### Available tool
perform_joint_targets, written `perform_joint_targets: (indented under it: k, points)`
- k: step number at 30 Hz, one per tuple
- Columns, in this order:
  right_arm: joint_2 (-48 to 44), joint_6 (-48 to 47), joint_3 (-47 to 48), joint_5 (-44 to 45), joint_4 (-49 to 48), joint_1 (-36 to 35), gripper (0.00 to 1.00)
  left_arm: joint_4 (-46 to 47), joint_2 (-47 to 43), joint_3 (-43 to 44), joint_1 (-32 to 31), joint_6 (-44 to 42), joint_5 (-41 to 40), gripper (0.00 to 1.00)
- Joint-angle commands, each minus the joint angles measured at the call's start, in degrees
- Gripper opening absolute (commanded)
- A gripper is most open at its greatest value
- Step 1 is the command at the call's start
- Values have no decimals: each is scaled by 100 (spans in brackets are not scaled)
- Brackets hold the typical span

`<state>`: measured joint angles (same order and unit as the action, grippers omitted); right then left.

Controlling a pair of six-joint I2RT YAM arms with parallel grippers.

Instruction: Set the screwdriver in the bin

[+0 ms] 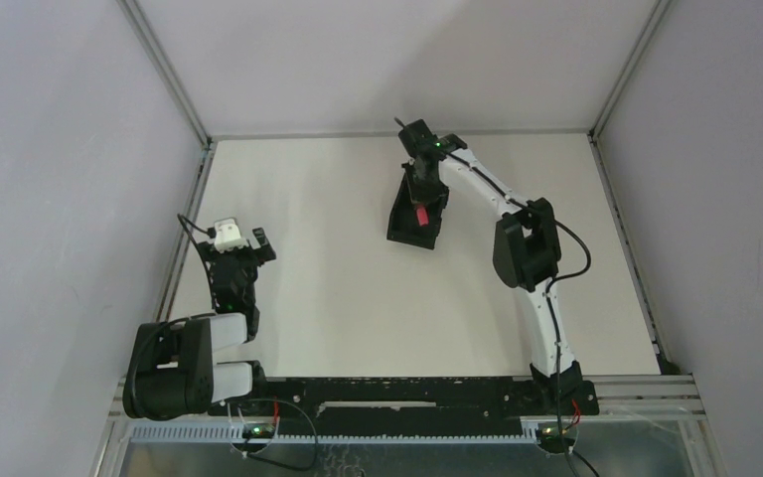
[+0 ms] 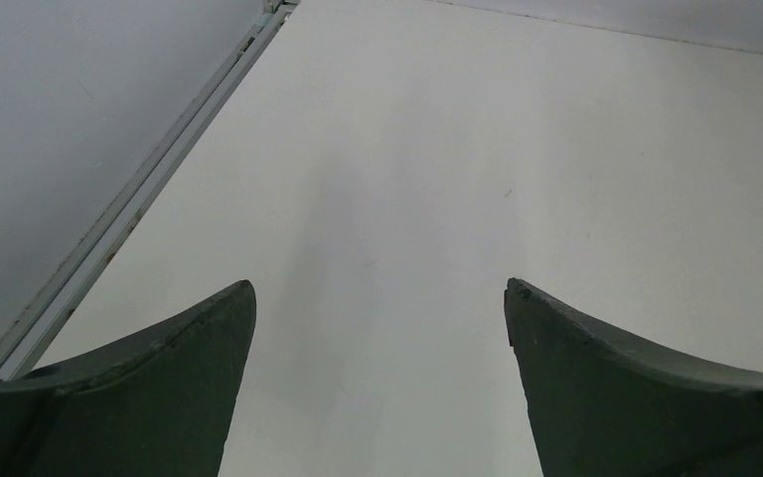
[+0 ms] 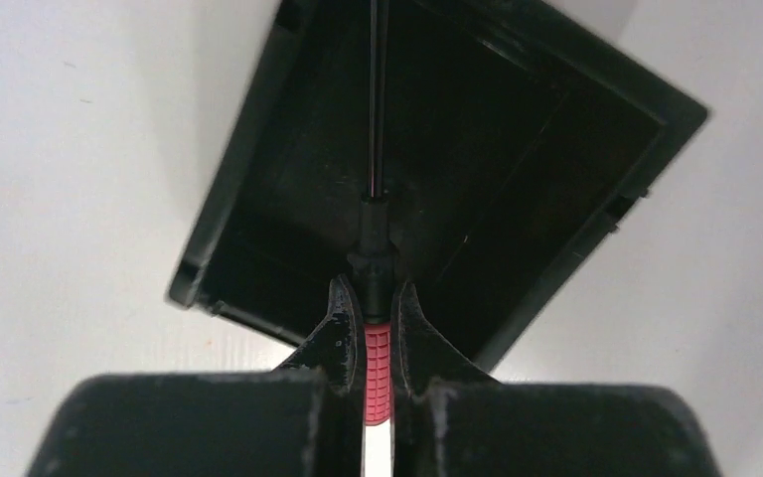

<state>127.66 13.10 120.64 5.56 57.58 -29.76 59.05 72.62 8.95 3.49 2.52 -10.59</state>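
Note:
My right gripper moves down toward the bin's dark bottom next and releases the screwdriver's red handle, since the screwdriver's thin stem already hangs over the open bin (image 1: 412,221).
The black bin (image 1: 412,221) stands at the middle back of the table. My right gripper (image 1: 421,199) hangs over it, shut on the screwdriver (image 1: 421,216). In the right wrist view the fingers pinch the red handle (image 3: 378,368), and the thin dark shaft (image 3: 375,99) points into the open bin (image 3: 258,169) below. The gripper (image 3: 376,293) is above the bin's far part. My left gripper (image 1: 241,248) is open and empty at the left side of the table, with only bare table between its fingers (image 2: 378,298).
A metal frame rail (image 2: 149,189) runs along the table's left edge close to the left gripper. Grey walls enclose the table on three sides. The right arm's elbow (image 1: 527,243) rises over the right half of the table.

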Motion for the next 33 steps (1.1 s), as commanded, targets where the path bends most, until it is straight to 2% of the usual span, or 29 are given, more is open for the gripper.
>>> perform_joint_targets:
  k: [1, 7, 9, 13, 16, 23, 25, 26, 27, 28, 29, 33]
  points:
    - [248, -73, -246, 200, -329, -12, 0, 177, -47, 209, -24, -94, -40, 100]
    - [267, -14, -594, 253, -540, 6, 0, 177, -48, 210, -23, -94, -44, 100]
    - [246, 18, -651, 195, -554, 26, 7, 177, -47, 206, -23, -94, -44, 100]
    - [144, 34, -691, 98, -572, 31, 29, 177, -46, 205, -25, -94, -41, 100]
    - [-38, 44, -648, 68, -604, 31, 40, 177, -46, 206, -21, -99, -44, 100]
    - [-804, -26, -440, 102, -508, 36, 43, 177, -51, 210, -26, -94, -42, 100]
    - [-1173, -38, -559, 35, -574, 47, 48, 175, -47, 207, -25, -94, -40, 100]
    - [-1411, -48, -692, -12, -662, 49, 54, 177, -48, 208, -29, -94, -40, 100]
    - [-1652, -76, -855, -54, -780, 57, 65, 177, -46, 210, -26, -94, -42, 100]
    - [-1947, -87, -1097, -91, -945, 58, 91, 177, -46, 204, -25, -94, -40, 100]
    - [-2255, -77, -1366, -129, -1126, 89, 98, 177, -53, 204, -28, -94, -45, 100]
    - [-3687, -5, -2891, -734, -2181, 344, 100, 177, -46, 212, -25, -94, -40, 100]
